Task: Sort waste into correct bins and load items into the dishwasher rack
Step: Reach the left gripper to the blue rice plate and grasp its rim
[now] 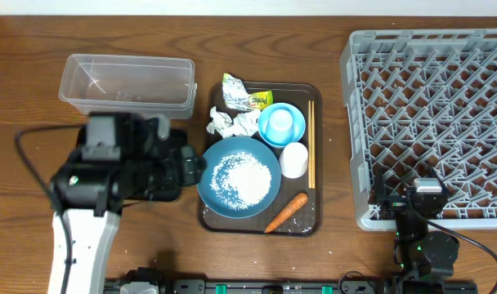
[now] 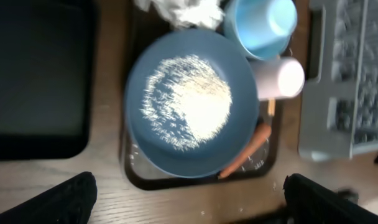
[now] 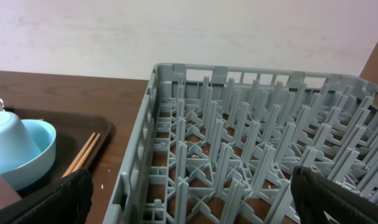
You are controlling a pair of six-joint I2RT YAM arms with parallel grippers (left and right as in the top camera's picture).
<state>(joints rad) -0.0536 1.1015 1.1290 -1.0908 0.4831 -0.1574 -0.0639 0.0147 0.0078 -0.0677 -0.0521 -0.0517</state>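
The dish's rim (image 1: 278,193) is clear between the cup and the carrot, to the right of my left gripper in the overhead view, so I should move across over the rice (image 1: 236,178) and lower there.
A large blue dish (image 1: 239,175) with loose white rice (image 1: 236,178) sits on a dark brown serving tray (image 1: 315,220). On the same tray are crumpled white paper (image 1: 232,124), a yellow-green wrapper (image 1: 247,99), a light-blue bowl (image 1: 281,124), a white cup (image 1: 294,159), chopsticks (image 1: 311,143) and a carrot (image 1: 286,212). My left gripper (image 1: 191,167) is open and empty, just left of the dish (image 2: 192,102). The black tray (image 2: 36,74) lies under my left arm. My right gripper (image 1: 412,189) is open and empty at the near edge of the grey rack (image 1: 432,122).
The clear tub (image 1: 126,82) stands at the back left, behind my left arm. The rack (image 3: 239,143) fills the right side of the table. The bowl (image 3: 21,149) and chopsticks (image 3: 83,155) show at the left of the right wrist view.
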